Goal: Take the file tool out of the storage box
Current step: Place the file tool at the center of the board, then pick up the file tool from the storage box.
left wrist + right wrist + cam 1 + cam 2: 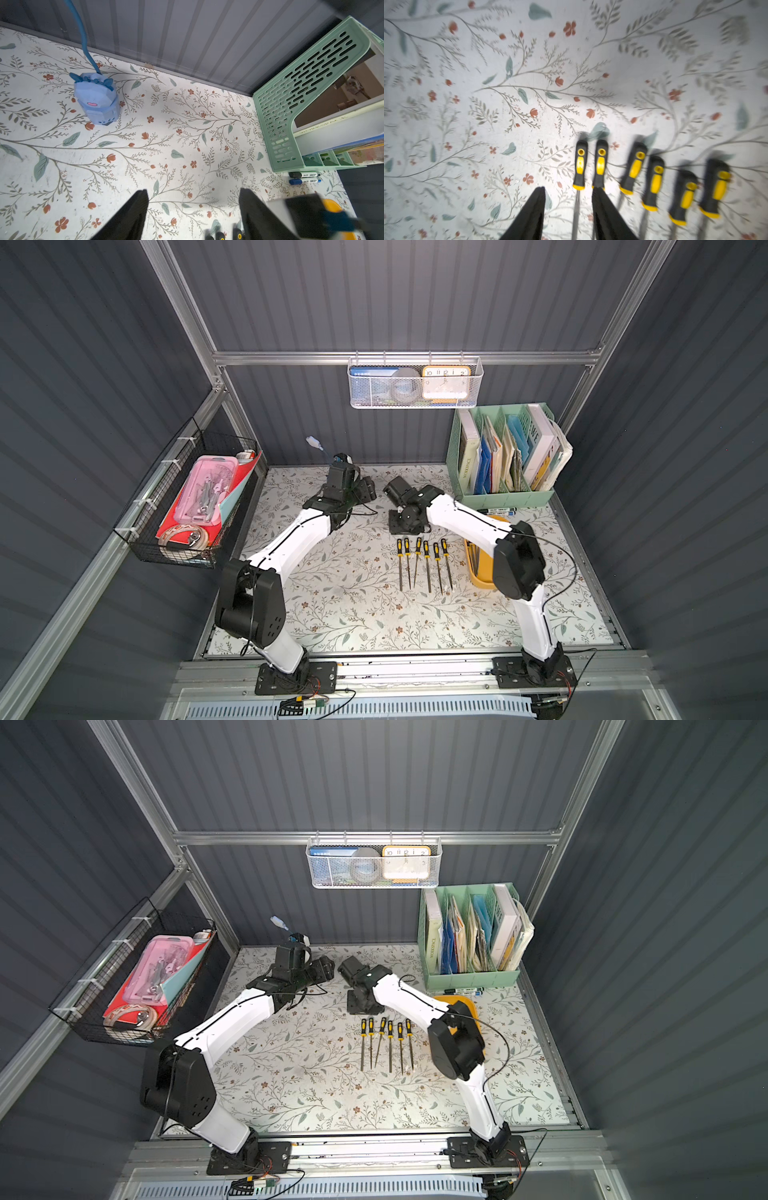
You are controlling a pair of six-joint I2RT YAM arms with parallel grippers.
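Observation:
Dark shafts still show in the mustard-yellow storage box (478, 574). My right gripper will move from the row across to it and go down onto a file tool inside.
Several file tools with black-and-yellow handles lie side by side on the floral table; the leftmost file (400, 564) (363, 1044) (580, 164) is at the row's left end. My right gripper (569, 189) (402, 533) hangs over the handle ends with its jaws open. That file's shaft lies on the table between them, touching neither finger. The mustard-yellow storage box (478, 574) (467, 1004) stands right of the row, mostly hidden under my right arm. My left gripper (193, 191) (365, 489) stands open over bare table near the back, holding nothing.
A mint-green organiser (498, 497) (276, 116) full of books stands at the back right, with two markers (304, 177) in front of it. A small blue toy-like gadget (96, 99) sits by the back wall. A black wire basket (187, 497) hangs at the left.

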